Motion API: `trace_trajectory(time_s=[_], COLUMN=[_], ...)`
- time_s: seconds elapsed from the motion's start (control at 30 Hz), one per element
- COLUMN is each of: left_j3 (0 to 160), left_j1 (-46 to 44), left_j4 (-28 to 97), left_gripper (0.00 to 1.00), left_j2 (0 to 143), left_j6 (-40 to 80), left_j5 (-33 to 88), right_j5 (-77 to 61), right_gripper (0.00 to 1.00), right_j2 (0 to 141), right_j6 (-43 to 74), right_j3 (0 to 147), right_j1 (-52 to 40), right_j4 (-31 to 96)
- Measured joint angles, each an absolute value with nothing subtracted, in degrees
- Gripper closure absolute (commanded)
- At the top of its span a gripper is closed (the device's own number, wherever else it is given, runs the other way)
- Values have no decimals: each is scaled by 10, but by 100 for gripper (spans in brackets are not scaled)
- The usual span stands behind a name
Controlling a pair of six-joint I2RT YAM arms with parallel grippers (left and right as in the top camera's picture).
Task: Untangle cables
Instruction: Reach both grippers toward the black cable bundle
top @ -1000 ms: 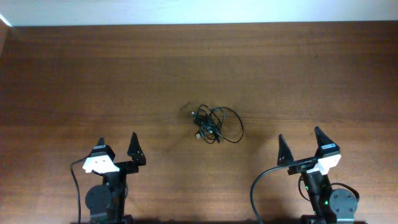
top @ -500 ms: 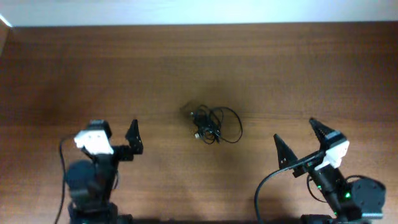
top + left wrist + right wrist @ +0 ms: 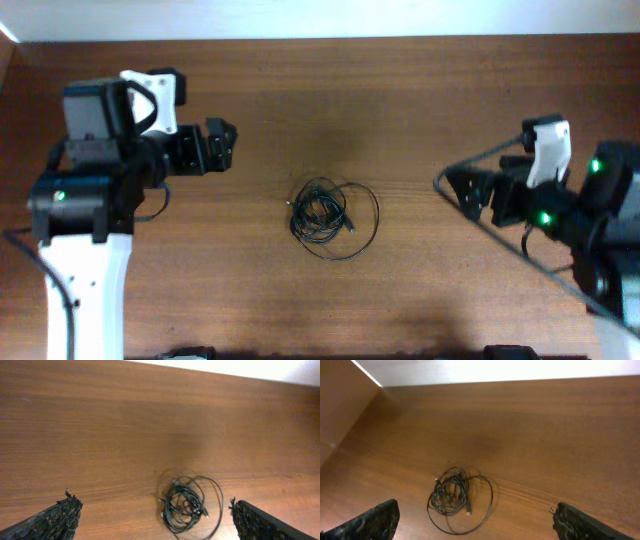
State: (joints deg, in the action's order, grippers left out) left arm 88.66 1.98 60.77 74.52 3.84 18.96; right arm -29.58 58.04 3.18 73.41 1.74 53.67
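Observation:
A few parts of the cables loop out of the coil at its left edge, so next my left gripper should lower across toward the coil, turning on the way onto that edge.
The cables (image 3: pixel 330 215) are thin black cords bunched in a small coil with one wider loop round it, lying flat on the brown wooden table. They also show in the left wrist view (image 3: pixel 190 505) and the right wrist view (image 3: pixel 455 497), where two small plug ends show. My left gripper (image 3: pixel 222 146) is open and empty, raised to the far left of the cables; in its own view (image 3: pixel 155 520) its fingers stand wide apart. My right gripper (image 3: pixel 468 192) is open and empty, raised to the right of the cables, with its fingers wide apart (image 3: pixel 475 522).
The wooden table (image 3: pixel 420 100) ends at a pale wall along the far edge (image 3: pixel 320 20). A side wall meets the table at the left in the right wrist view (image 3: pixel 345 410). The arms' own thick black cables hang by each arm.
Both arms have risen from the table's front edge and moved farther in, gripper tips turned toward the centre. The cable bunch now lies slightly nearer the front with a wider loop.

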Motion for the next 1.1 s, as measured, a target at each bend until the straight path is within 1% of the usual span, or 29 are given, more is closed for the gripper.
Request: trace_trajectory(time_s=[0.03, 0.17, 0.23, 0.27, 0.37, 0.4, 0.47, 0.63, 0.67, 0.7, 0.8, 0.97, 1.1], left_j3=[887, 887, 887, 887, 887, 887, 887, 887, 887, 887, 887, 887, 977], left_j1=[13, -34, -66, -89, -143, -160, -191, -203, -203, -203, -203, -203, -199], left_j4=[604, 603, 607, 611, 616, 618, 629, 652, 652, 652, 657, 670, 745], left_gripper=[7, 12, 17, 23, 31, 37, 40, 48, 57, 74, 100, 100, 100], left_j2=[759, 833, 882, 920, 1015, 1045, 1102, 1148, 1153, 1160, 1178, 1178, 1187], left_j6=[38, 32, 6, -25, -113, -142, -201, -300, -311, -319, -333, -335, -292], left_j5=[204, 234, 234, 234, 233, 234, 236, 271, 275, 280, 300, 318, 317], right_j5=[-306, -349, -358, -361, -364, -364, -364, -364, -364, -364, -364, -364, -364], right_gripper=[1, 1, 1, 1, 1, 1, 1, 1, 1, 1, 1, 1, 1], right_j2=[600, 661, 694, 712, 745, 753, 763, 764, 763, 764, 764, 764, 764], right_j6=[32, 33, 32, 33, 33, 33, 33, 32, 33, 32, 32, 33, 32], right_j3=[742, 744, 745, 745, 745, 745, 745, 745, 745, 745, 745, 745, 745], right_j1=[17, 17, 17, 17, 17, 17, 17, 17, 17, 17, 17, 17, 17], right_j4=[538, 558, 566, 575, 586, 589, 598, 598, 598, 598, 598, 598, 599])
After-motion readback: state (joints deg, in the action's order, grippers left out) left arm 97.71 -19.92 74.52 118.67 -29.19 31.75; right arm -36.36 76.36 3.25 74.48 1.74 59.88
